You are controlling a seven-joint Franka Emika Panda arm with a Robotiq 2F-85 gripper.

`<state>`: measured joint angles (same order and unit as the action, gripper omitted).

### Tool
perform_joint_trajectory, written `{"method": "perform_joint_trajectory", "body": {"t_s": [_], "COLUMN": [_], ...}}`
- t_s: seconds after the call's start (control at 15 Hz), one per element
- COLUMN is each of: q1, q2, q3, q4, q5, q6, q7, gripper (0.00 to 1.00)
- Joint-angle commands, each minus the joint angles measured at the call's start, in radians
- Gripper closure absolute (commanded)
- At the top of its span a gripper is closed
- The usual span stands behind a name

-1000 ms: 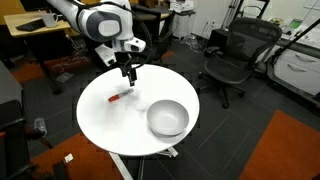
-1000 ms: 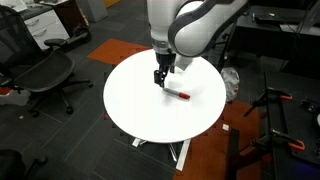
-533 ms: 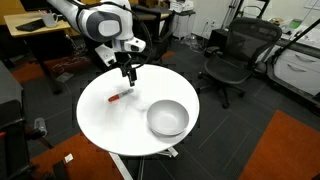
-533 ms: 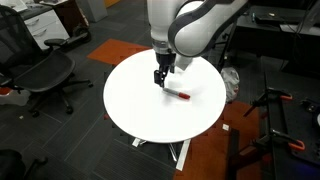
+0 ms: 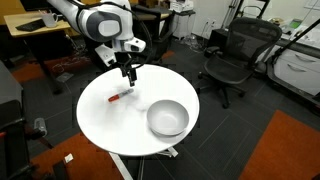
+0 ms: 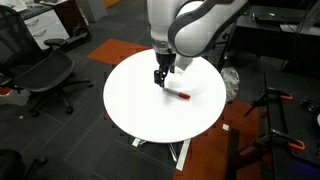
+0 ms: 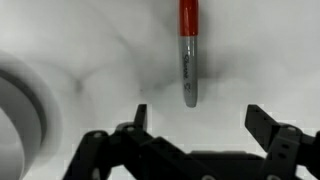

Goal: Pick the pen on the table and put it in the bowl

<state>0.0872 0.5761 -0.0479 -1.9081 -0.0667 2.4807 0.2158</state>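
The pen's grey body [image 6: 171, 92] [image 7: 189, 78] already points toward the gap between my open fingers, so I will lower my gripper toward the table and onto that end of the pen.
A short red pen [image 5: 117, 97] lies on the round white table [image 5: 100, 125]; it also shows in an exterior view [image 6: 181, 94]. In the wrist view the pen [image 7: 187, 50] has a red cap and a grey barrel that points down toward the gap between my fingers. My gripper [image 5: 128, 77] hangs just above the table beside the pen, open and empty; it shows in the other exterior view [image 6: 160, 80] and the wrist view [image 7: 198, 125]. The silver bowl [image 5: 167, 118] stands on the table's near right; its rim shows at the wrist view's left edge [image 7: 18, 100].
Black office chairs [image 5: 232, 55] [image 6: 40, 72] stand around the table. Wooden desks [image 5: 35, 35] are at the back. The floor has dark carpet with orange patches [image 5: 290, 150].
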Motion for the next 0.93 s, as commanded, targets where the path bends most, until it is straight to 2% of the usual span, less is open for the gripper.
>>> {"method": "perform_joint_trajectory", "body": {"t_s": [0.0, 0.47, 0.87], "q1": [0.004, -0.013, -0.034], "q2": [0.023, 0.056, 0.082], "q3": [-0.011, -0.002, 0.017], "q4": [0.004, -0.011, -0.005], "q5": [-0.011, 0.004, 0.025], "q6": [0.059, 0.120, 0.104], "q7": [0.005, -0.025, -0.051], "gripper": [0.00, 0.00, 0.00]}}
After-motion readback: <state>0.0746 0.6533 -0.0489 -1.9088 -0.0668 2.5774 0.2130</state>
